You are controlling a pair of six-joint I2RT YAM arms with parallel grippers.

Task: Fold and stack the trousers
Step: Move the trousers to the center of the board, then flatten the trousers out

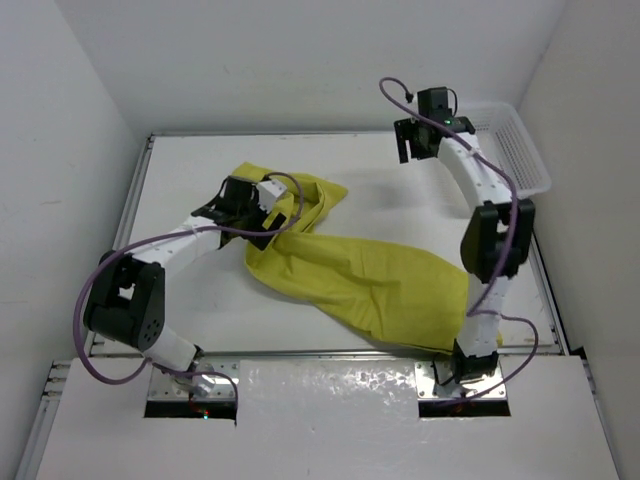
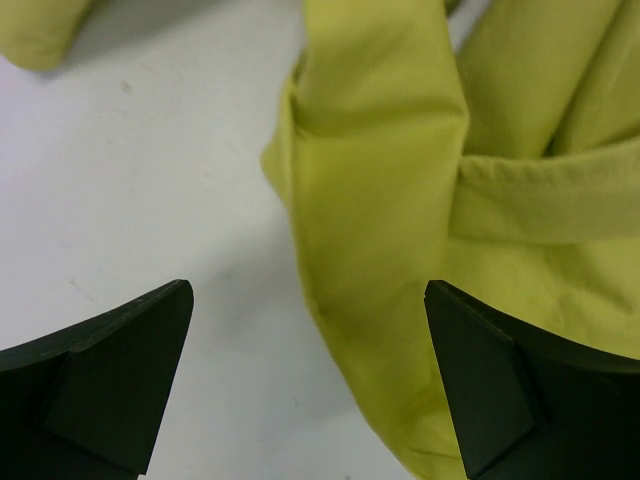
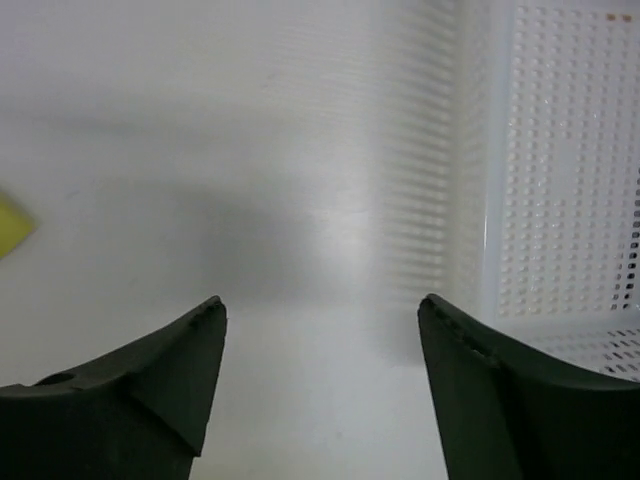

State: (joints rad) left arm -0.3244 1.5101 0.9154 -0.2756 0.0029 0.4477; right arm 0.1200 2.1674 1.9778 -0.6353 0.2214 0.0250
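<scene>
The trousers' fold beside bare table lies just below my left gripper, already between its open fingers. Next, the gripper lowers slightly and closes on it.
The mustard yellow-green trousers (image 1: 370,275) lie crumpled in a long diagonal band across the table, from a bunched end at mid-left to the front right by the right arm's base. My left gripper (image 1: 270,222) is low over the bunched end and stands open. In the left wrist view its right finger (image 2: 500,390) is over folded cloth (image 2: 380,200), while its left finger (image 2: 110,380) is over bare table. My right gripper (image 1: 408,148) hangs open and empty above the back right of the table. Only a yellow corner of the trousers (image 3: 10,225) shows in its view.
A white perforated basket (image 1: 520,150) stands at the back right corner, just right of the right gripper (image 3: 320,340), with its wall (image 3: 560,180) close to the right finger. White walls enclose the table on three sides.
</scene>
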